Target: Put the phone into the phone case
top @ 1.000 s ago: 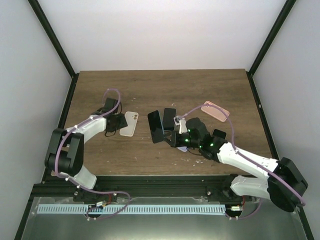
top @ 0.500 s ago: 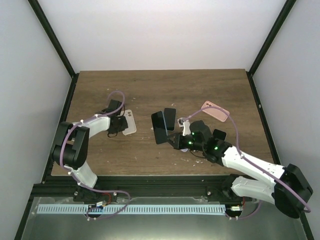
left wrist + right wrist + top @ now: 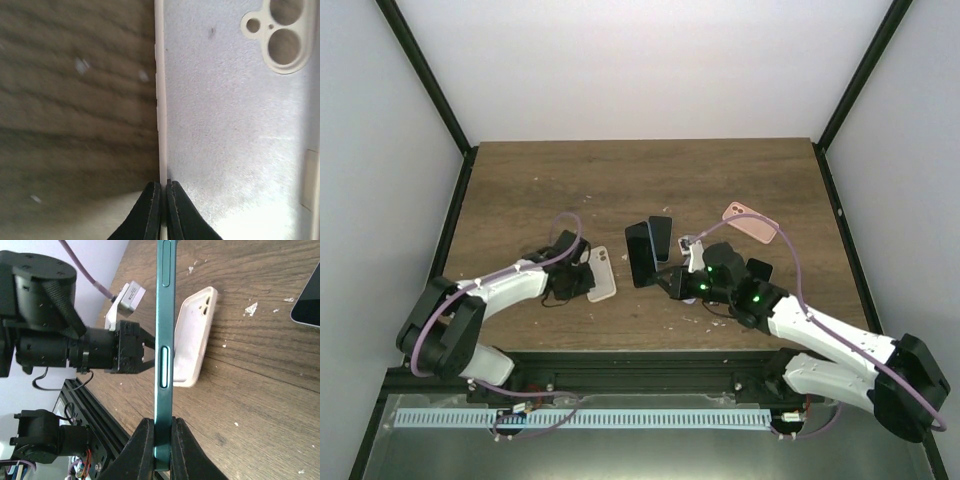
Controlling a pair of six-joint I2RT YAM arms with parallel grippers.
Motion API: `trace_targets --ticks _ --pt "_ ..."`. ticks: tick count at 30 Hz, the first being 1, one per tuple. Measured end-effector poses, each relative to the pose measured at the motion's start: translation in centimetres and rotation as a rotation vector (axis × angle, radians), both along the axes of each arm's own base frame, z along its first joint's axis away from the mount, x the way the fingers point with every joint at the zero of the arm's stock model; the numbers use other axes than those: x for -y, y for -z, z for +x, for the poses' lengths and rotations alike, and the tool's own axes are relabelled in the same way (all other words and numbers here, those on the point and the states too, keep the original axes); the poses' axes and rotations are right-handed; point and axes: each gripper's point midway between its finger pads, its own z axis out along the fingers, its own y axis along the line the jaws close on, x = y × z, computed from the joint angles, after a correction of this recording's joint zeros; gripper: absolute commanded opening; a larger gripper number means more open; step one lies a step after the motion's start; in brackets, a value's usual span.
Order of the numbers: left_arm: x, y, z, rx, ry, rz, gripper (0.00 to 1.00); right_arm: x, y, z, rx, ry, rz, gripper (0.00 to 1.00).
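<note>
My right gripper holds the phone and next needs to move it over and down to the open white case (image 3: 603,274) (image 3: 192,340), which is below and to the gripper's left in the top view, to let it go there.
A white phone case (image 3: 603,274) lies open side up on the wooden table, left of centre. My left gripper (image 3: 584,281) is shut on its left side wall; in the left wrist view the black fingertips (image 3: 150,200) pinch the case's rim (image 3: 161,125) and the case's camera cutout (image 3: 285,35) shows. My right gripper (image 3: 668,279) is shut on a dark teal phone (image 3: 640,255), held on edge above the table just right of the case. In the right wrist view the phone (image 3: 164,340) stands between the pads, with the white case (image 3: 192,340) and the left gripper (image 3: 131,347) behind it.
A second dark phone (image 3: 661,238) lies flat just behind the held one, also seen as a dark phone corner (image 3: 307,305) in the right wrist view. A pink case (image 3: 750,222) lies at the right rear. Small white crumbs (image 3: 695,320) dot the wood near the front edge.
My left gripper has shut on the case's side wall and drawn the case right and nearer, toward the phone. The right gripper with the phone has shifted slightly right.
</note>
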Motion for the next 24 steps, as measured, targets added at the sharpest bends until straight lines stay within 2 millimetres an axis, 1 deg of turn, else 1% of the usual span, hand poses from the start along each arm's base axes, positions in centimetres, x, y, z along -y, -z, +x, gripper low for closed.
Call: trace_targets --ticks 2,4,7,11,13,14,17,20,22,24 --pt "1.1 -0.1 -1.1 -0.008 0.009 -0.029 0.12 0.0 0.3 -0.1 -0.008 -0.002 -0.004 0.01" --pt "2.3 0.0 -2.2 -0.021 0.021 -0.061 0.20 -0.1 0.8 -0.1 -0.021 -0.004 -0.010 0.01" --pt "3.5 0.4 -3.4 -0.050 0.034 -0.093 0.31 -0.3 1.5 0.0 -0.041 -0.007 -0.018 0.01" --pt "4.1 0.0 -3.4 -0.047 0.030 -0.130 0.43 -0.9 2.9 0.1 -0.078 -0.022 -0.036 0.01" --pt "4.1 -0.4 -3.4 -0.039 0.026 -0.160 0.47 -1.2 3.8 0.1 -0.101 -0.032 -0.046 0.01" --pt "4.0 -0.7 -3.5 -0.032 0.023 -0.180 0.52 -1.3 4.2 0.1 -0.112 -0.038 -0.051 0.01" --pt "3.2 -2.3 -3.1 0.015 -0.005 -0.250 0.64 -1.9 5.6 0.1 -0.149 -0.060 -0.069 0.01" --pt "2.3 -4.9 -1.9 0.114 -0.022 -0.317 0.78 -2.7 6.7 0.2 -0.185 -0.084 -0.085 0.01" --pt "1.6 -6.7 -1.2 0.191 -0.035 -0.358 0.80 -3.4 7.1 0.5 -0.202 -0.098 -0.087 0.01" --pt "0.9 -7.9 -0.8 0.248 -0.042 -0.390 0.81 -4.1 7.4 0.7 -0.214 -0.115 -0.084 0.01"
